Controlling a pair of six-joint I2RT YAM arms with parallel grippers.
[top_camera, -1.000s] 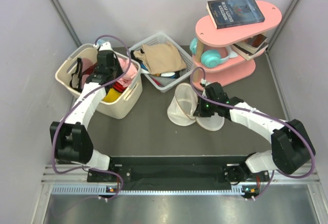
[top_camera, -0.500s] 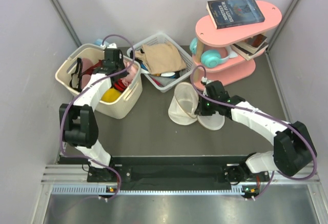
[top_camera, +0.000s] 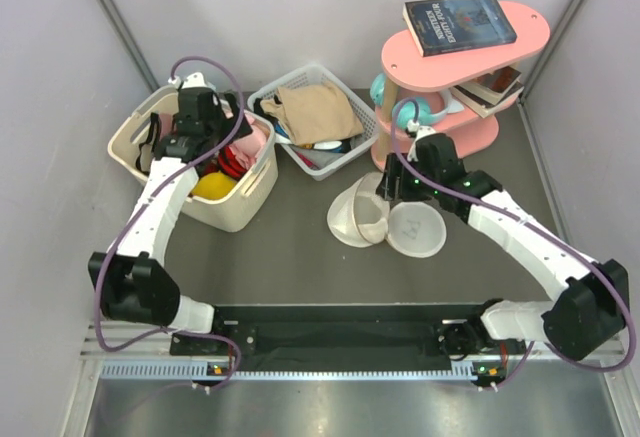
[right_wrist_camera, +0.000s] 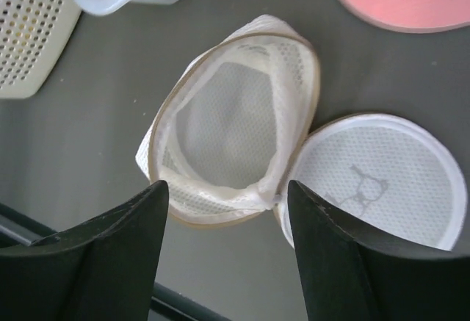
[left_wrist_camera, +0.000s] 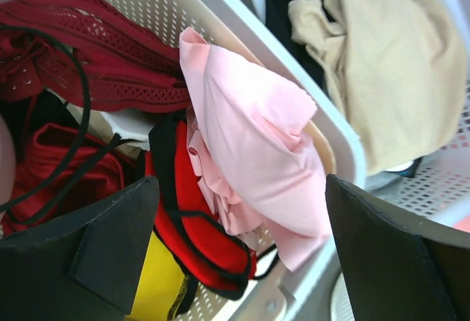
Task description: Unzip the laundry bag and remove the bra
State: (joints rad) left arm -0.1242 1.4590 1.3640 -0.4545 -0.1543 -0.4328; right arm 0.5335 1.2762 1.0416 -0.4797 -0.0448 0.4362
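Observation:
The right gripper goes down and to the right in the top view onto the lid's edge opposite the bag next, since that edge lies clear.
The laundry bag (top_camera: 355,215) lies unzipped on the dark table, its mesh dome (right_wrist_camera: 235,119) gaping and empty. Its round lid (right_wrist_camera: 378,178), with the dark logo, lies flat beside it. My right gripper (top_camera: 396,185) hovers just above the bag, open, with nothing between its fingers (right_wrist_camera: 110,255). The light pink bra (left_wrist_camera: 257,141) is lying inside the cream laundry basket (left_wrist_camera: 220,12), against its rim, on top of red garments (left_wrist_camera: 95,86). In the top view the bra (top_camera: 256,139) shows at the basket's right side. My left gripper (top_camera: 205,137) hangs open over the basket, holding nothing.
The cream basket (top_camera: 235,219) stands at the back left. A white wire-grid basket (top_camera: 325,169) with a tan cloth (top_camera: 315,107) sits right behind the bag. A pink two-tier shelf (top_camera: 455,142) with a book (top_camera: 458,22) and teal headphones (top_camera: 410,112) stands at the back right.
Both grippers have opened. The left let go of the bra inside the basket and rose a little. The right released the bag and lifted; the lid has dropped flat.

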